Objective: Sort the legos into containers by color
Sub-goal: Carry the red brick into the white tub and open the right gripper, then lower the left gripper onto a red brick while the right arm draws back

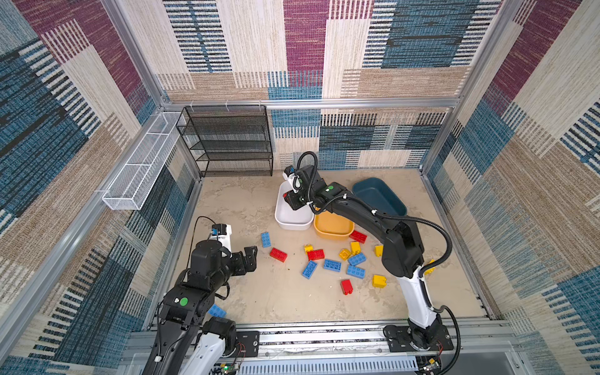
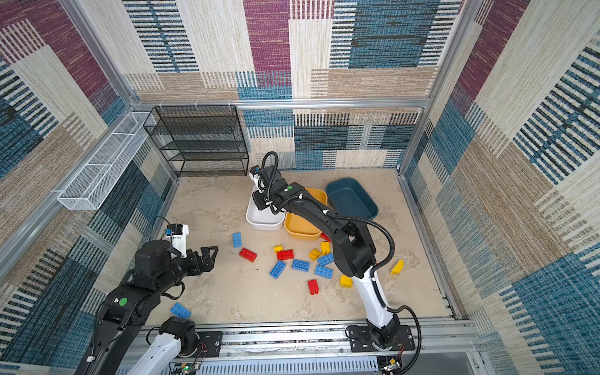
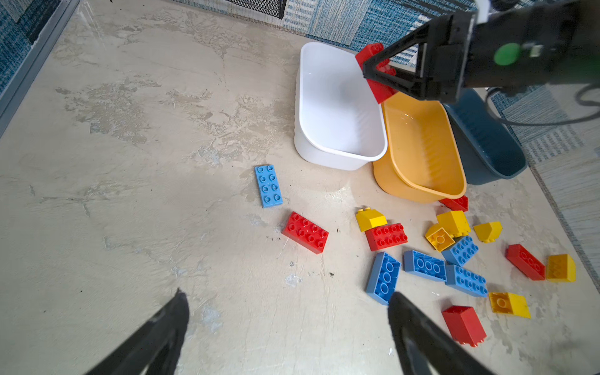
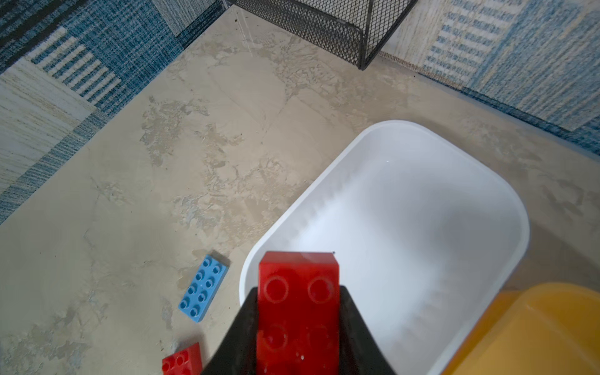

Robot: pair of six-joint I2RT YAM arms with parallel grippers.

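Observation:
The empty white container lies open below, so I will next move my right gripper gently a little toward the yellow container, above the white bottom point(image 4: 361, 286), and let go of the red lego point(image 4: 298, 311).
My right gripper point(image 4: 298, 291) is shut on a red lego point(image 4: 298, 311) and holds it above the near end of the white container point(image 1: 292, 222), which shows nothing inside. The yellow container point(image 1: 332, 227) leans against it, and the teal container point(image 1: 380, 194) lies to the right of the yellow one. In the left wrist view the held red lego point(image 3: 370, 53) hangs over the white container's rim point(image 3: 341, 152). Several red, yellow and blue legos point(image 1: 331, 264) lie scattered on the floor. My left gripper point(image 1: 250, 259) hovers open at the left with nothing between its fingers point(image 3: 399, 308).
A black mesh rack point(image 1: 227, 143) stands at the back left, with a white wire basket point(image 1: 143, 165) on the left wall. A flat blue lego point(image 1: 266, 239) and a red one point(image 1: 278, 255) lie apart from the cluster. Another blue lego point(image 1: 217, 311) sits beside the left arm.

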